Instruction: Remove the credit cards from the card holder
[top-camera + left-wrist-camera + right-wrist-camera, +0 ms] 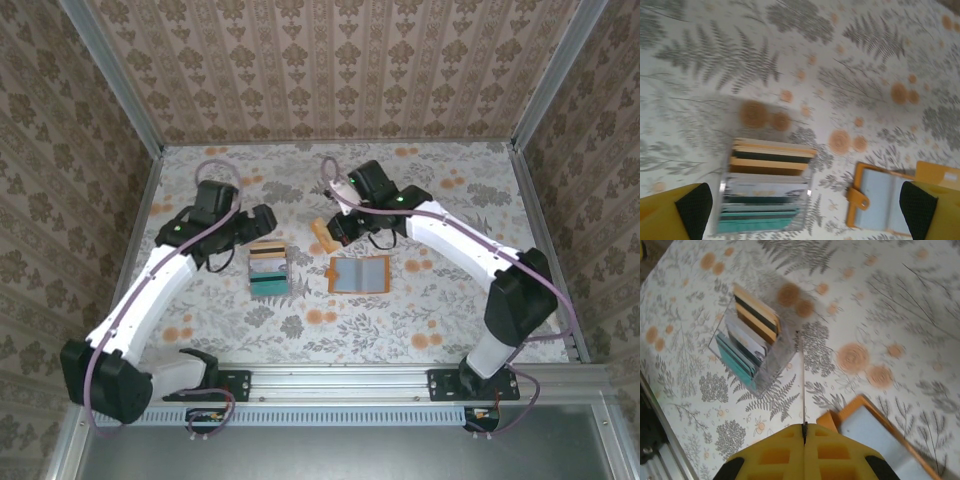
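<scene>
Next, the right gripper moves over the clear box [765,192] and goes down to release the card in the gap beside the beige cards, since there is room there.
The card holder [358,273], an orange-tan wallet, lies open on the floral cloth with its pale grey-blue inside up [885,202] [875,432]. To its left, several credit cards [268,268] in teal, pale, dark and beige stand packed in a clear box [765,192] [752,337]. My left gripper [262,222] hovers over that box, open, its pads wide apart with nothing between them [805,210]. My right gripper [335,228] is shut on a thin orange card [321,234], which shows edge-on in the right wrist view [803,385], above the wallet's left end.
Aluminium rails edge the table [420,375] at the front and sides, with patterned walls behind. Open floral cloth stretches behind the arms [300,170] and to the right of the wallet [450,290].
</scene>
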Motion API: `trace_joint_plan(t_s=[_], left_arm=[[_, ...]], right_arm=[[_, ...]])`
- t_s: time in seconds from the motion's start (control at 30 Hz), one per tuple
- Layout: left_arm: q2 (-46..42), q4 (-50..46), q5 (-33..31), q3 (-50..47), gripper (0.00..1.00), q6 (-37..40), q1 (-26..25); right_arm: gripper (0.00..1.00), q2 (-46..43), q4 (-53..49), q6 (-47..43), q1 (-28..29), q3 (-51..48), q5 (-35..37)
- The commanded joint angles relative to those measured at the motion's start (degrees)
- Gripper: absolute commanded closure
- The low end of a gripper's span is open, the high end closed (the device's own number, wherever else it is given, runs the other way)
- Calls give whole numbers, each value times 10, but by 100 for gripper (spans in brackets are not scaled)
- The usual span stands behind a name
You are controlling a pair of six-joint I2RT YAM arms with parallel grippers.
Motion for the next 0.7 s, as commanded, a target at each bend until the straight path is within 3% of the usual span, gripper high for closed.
trace_joint_plan(t_s=[0.0,0.27,0.47,0.67], left_arm=[[-53,-47,-31,-30,0,-9,26],[-141,-118,-72,-64,0,-26,74],[-201,-146,-74,-81,0,-26,103],[-226,-176,-73,-85,0,-29,116]], right_arm=[[100,42,-10,-93,19,62,17],[100,165,-65,-191,68,217,39],[100,220,-62,-266,100,270,45],[100,269,-70,-283,116,319,46]])
